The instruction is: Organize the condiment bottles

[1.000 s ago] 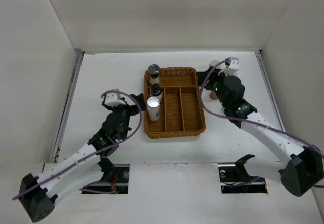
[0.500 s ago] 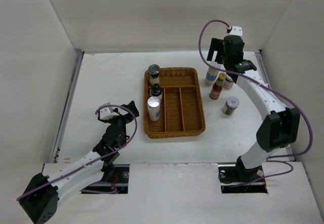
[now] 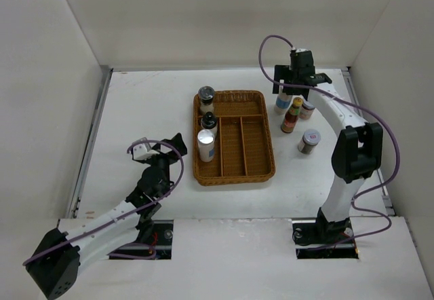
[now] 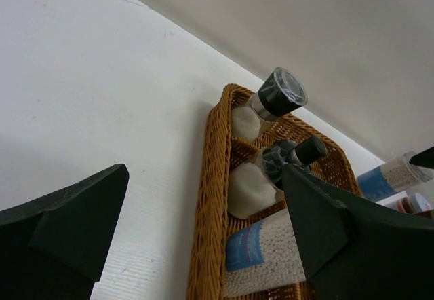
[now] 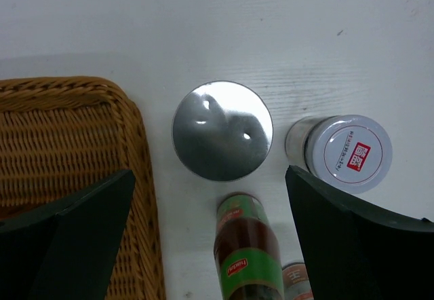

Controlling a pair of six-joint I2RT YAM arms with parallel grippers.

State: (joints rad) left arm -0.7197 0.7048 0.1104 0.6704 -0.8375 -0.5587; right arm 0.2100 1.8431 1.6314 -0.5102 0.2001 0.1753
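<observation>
My right gripper eases outward next until both fingers are on either side of the shaker's silver cap, then closes, as the cap lies just outward, still beyond the fingers.
A wicker basket holds three condiment bottles: a dark-lidded one in its back compartment, and a second dark-capped one and a silver-capped white shaker in its left compartment. Right of the basket stand a white shaker with a blue label, a yellow-capped red sauce bottle and two short jars. My right gripper hangs open above this group; below it are the shaker's silver cap, a white-lidded jar and the sauce bottle. My left gripper is open and empty, left of the basket.
The basket's middle and right compartments hold nothing. The basket's woven left rim lies straight ahead of my left gripper. White walls enclose the table at the back and both sides.
My right gripper has opened wide, and its arm has come down to above the bottles at the back right. The left arm has drawn back from the basket.
</observation>
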